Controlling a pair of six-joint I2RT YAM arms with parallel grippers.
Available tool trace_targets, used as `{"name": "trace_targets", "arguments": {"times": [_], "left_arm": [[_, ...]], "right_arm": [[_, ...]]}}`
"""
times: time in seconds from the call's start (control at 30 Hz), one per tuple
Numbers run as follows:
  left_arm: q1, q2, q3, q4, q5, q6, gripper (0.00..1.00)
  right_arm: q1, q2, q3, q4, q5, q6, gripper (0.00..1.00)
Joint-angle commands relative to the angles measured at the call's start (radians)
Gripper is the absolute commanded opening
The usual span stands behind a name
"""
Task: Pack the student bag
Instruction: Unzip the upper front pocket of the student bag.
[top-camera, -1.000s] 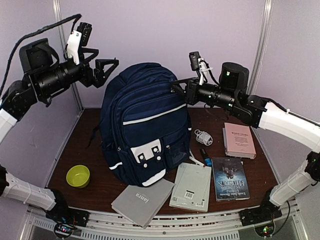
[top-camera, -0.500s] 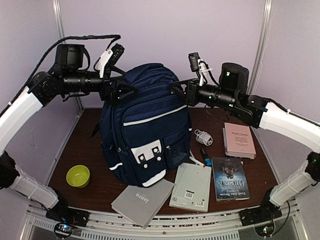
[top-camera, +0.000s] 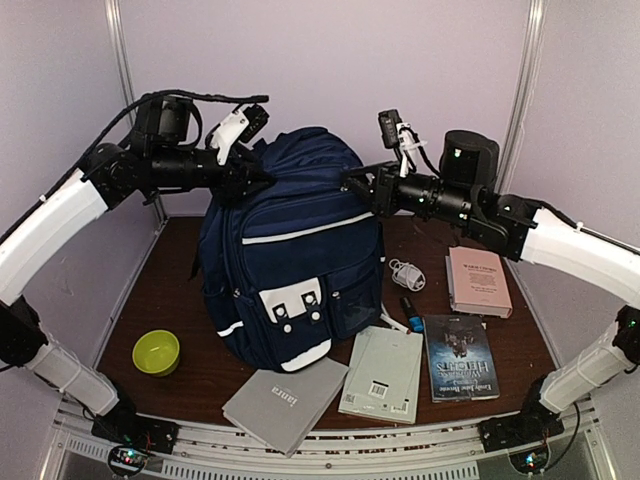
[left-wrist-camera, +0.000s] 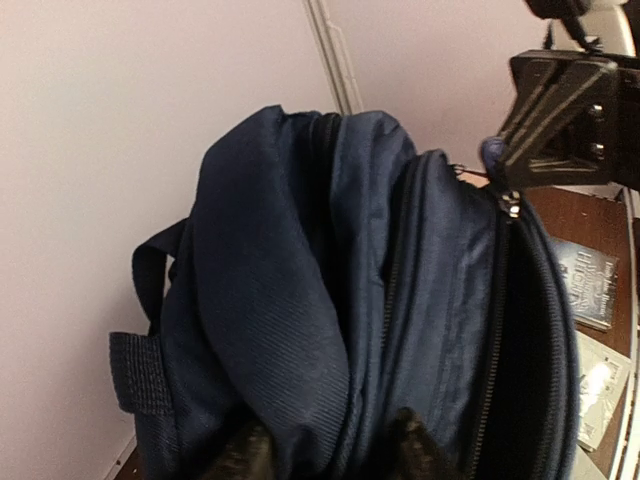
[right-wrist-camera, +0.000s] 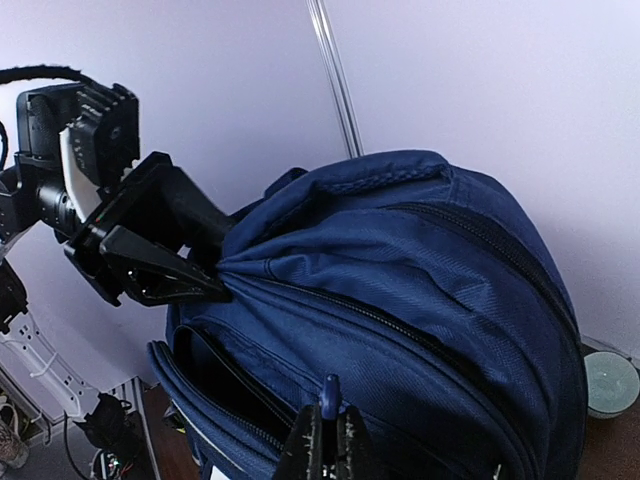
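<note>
The bag's side by the cable lies below the robot's right gripper, so the gripper should lower the blue zip pull along that side and let it go.
The student bag (top-camera: 290, 250), navy with thin white stripes, stands upright mid-table. My left gripper (top-camera: 260, 178) is at its top left, shut on a fold of the bag's fabric; in the left wrist view the fold (left-wrist-camera: 290, 330) runs between the two dark fingertips (left-wrist-camera: 410, 445). The right wrist view shows that fabric bunched to a point at the left gripper (right-wrist-camera: 212, 282). My right gripper (right-wrist-camera: 328, 440) is shut on a blue zip pull (right-wrist-camera: 328, 393) at the bag's top right. A front compartment (right-wrist-camera: 225, 385) gapes open between the two grippers.
A green bowl (top-camera: 157, 351) sits at front left. A grey book (top-camera: 285, 402), a pale book (top-camera: 382, 372) and a dark book (top-camera: 460, 357) lie along the front, a pink book (top-camera: 478, 280) at right. A white cable (top-camera: 405, 272) and a pen (top-camera: 408, 305) lie beside the bag.
My left arm swung right from beside the bag to its top and closed on the fabric. The right gripper stayed on the zip pull.
</note>
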Motion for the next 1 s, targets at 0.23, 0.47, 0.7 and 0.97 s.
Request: {"name": "trace_targets", "arguments": {"times": [0.23,0.47,0.7,0.97], "left_arm": [[-0.004,-0.368,-0.337,0.168,-0.015,-0.072,0.00],[-0.005,-0.496,-0.412,0.262,0.029,-0.135,0.00],[-0.011,-0.520,-0.408,0.331,0.024,-0.181,0.00],[-0.025,-0.513,-0.432,0.357,-0.041,-0.205,0.00]], "right_arm": [[-0.106,-0.219,-0.358,0.244,0.226,0.266,0.00],[-0.121,-0.185,-0.505,0.363,0.187,0.375,0.00],[-0.110,-0.058,-0.521,0.401,0.114,0.446,0.00],[-0.078,-0.008,-0.503,0.359,0.122,0.478,0.24]]}}
